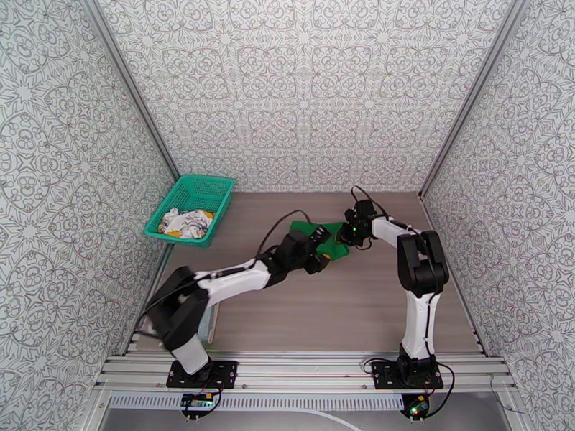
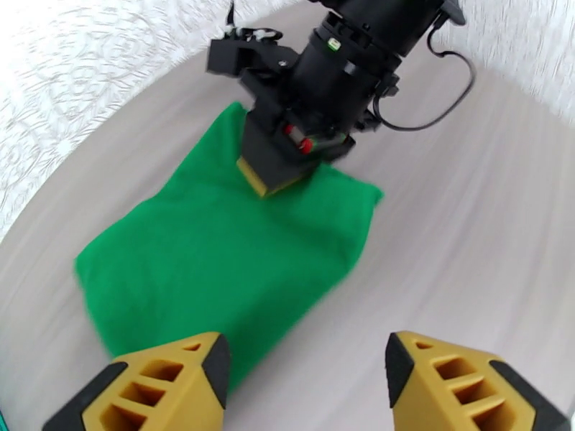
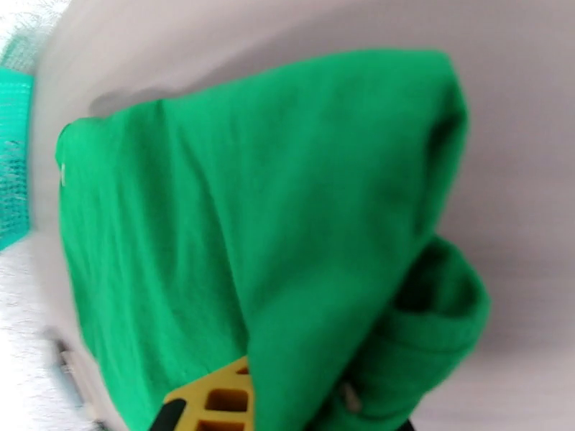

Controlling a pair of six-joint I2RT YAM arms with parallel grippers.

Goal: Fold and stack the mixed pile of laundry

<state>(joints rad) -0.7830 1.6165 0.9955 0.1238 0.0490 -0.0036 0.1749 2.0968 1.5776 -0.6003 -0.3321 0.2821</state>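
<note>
The right gripper moves outward next, away from the basket, and releases the fold of the shirt at the table's bare far corner, which lies outward of it.
The bright green shirt point(image 1: 310, 229) lies folded flat in the middle of the table, seen as a green slab point(image 2: 215, 260) in the left wrist view. My right gripper point(image 1: 346, 237) is at its far right edge, shut on a lifted fold of the cloth point(image 3: 287, 210), which drapes over one yellow finger point(image 3: 215, 400). The same gripper point(image 2: 272, 174) appears pinched on the shirt's far edge. My left gripper point(image 2: 309, 382) hovers open just off the shirt's near edge, nothing between its fingers. The white printed garment point(image 1: 185, 223) lies crumpled in the basket.
A teal mesh basket point(image 1: 215, 185) stands at the back left of the table, against the patterned wall. Patterned walls close in the left, back and right sides. Bare brown tabletop point(image 1: 345, 310) stretches between the shirt and the arm bases.
</note>
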